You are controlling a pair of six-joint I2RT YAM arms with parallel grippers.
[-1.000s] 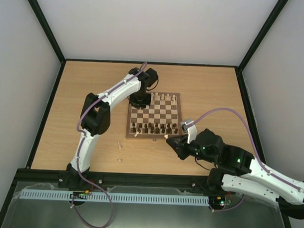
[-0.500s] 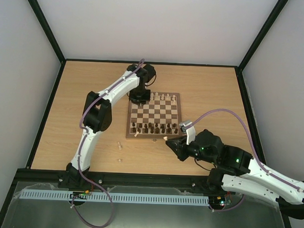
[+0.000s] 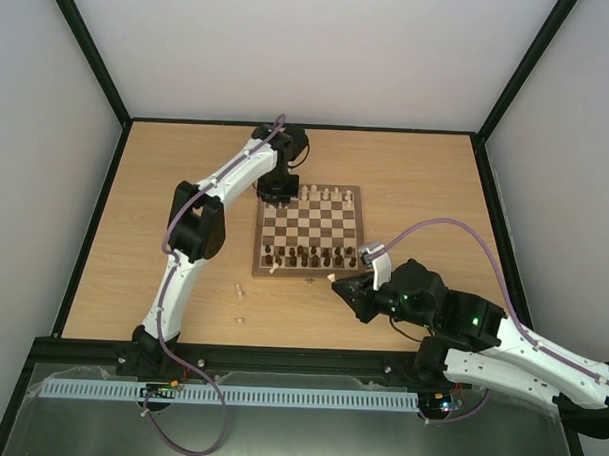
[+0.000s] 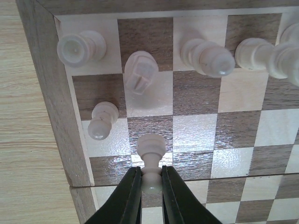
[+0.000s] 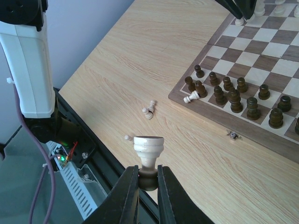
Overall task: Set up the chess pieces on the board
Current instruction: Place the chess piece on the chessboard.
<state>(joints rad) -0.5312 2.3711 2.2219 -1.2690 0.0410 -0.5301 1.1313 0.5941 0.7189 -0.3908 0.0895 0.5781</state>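
The dark square (image 4: 150, 125) beside the corner pawn is below my fingers, so my left gripper will next move down, set the cream pawn's base there and release.
The board (image 3: 308, 276) lies mid-table, with its border in the left wrist view (image 4: 46, 93). My left gripper (image 3: 277, 194) is at its far left corner, shut on the head of a cream pawn (image 4: 151, 149) above the second row; the jaws (image 4: 152, 184) clamp it. Cream pieces (image 4: 208, 56) stand on the far row, a knight (image 4: 140, 74) and a pawn (image 4: 101, 120) near the corner. My right gripper (image 3: 341, 280) is shut on a cream pawn (image 5: 149, 149) above the table off the board's near edge.
Dark pieces (image 3: 309, 255) fill the near rows. A cream pawn (image 5: 192, 97) lies fallen on the near left corner. Two loose cream pawns (image 5: 149, 111) and another (image 5: 127, 138) lie on the table left of the board. A metal clasp (image 5: 231, 135) is on the near edge.
My left gripper has shifted a little toward the far left corner of the board with its pawn. The right arm has barely moved.
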